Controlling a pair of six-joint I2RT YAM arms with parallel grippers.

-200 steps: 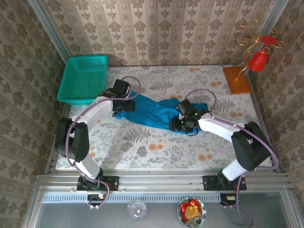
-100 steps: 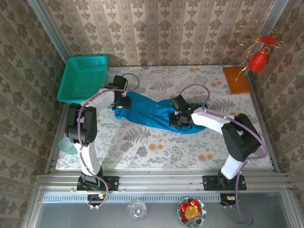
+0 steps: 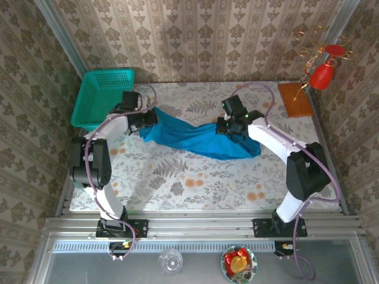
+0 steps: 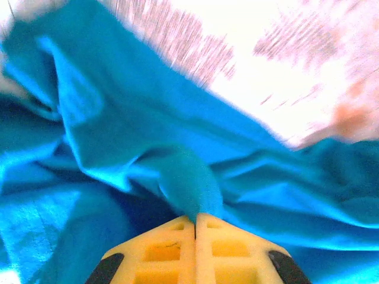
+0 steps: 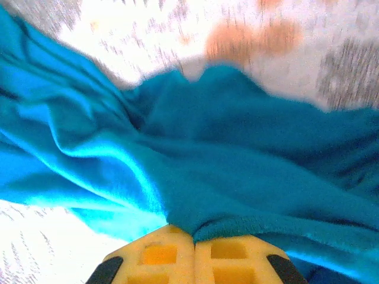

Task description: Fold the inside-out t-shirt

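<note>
The t-shirt [image 3: 198, 139] is bunched up, so next my right gripper needs to move up and outward, then release the t-shirt's upper edge while still high above the bare far cloth [image 3: 237, 92].
The teal-blue t-shirt [image 3: 198, 139] hangs stretched in a band across the middle of the floral table, sagging toward the right. My left gripper [image 3: 146, 116] is shut on its left end. In the left wrist view a fold of the t-shirt [image 4: 189, 183] runs into the closed yellow fingers [image 4: 172, 248]. My right gripper [image 3: 228, 127] is shut on the t-shirt's upper edge near its right end. In the right wrist view the t-shirt [image 5: 237, 177] bunches into the closed yellow fingers [image 5: 228, 254].
A teal mesh basket [image 3: 103, 97] stands at the table's back left, close to my left arm. A wooden block [image 3: 294, 99] with a red ornament [image 3: 323, 74] sits at the back right. Bare floral tablecloth [image 3: 195, 183] lies in front of the t-shirt.
Both grippers have closed on the t-shirt and moved toward the back of the table and apart, lifting and stretching the cloth between them.
</note>
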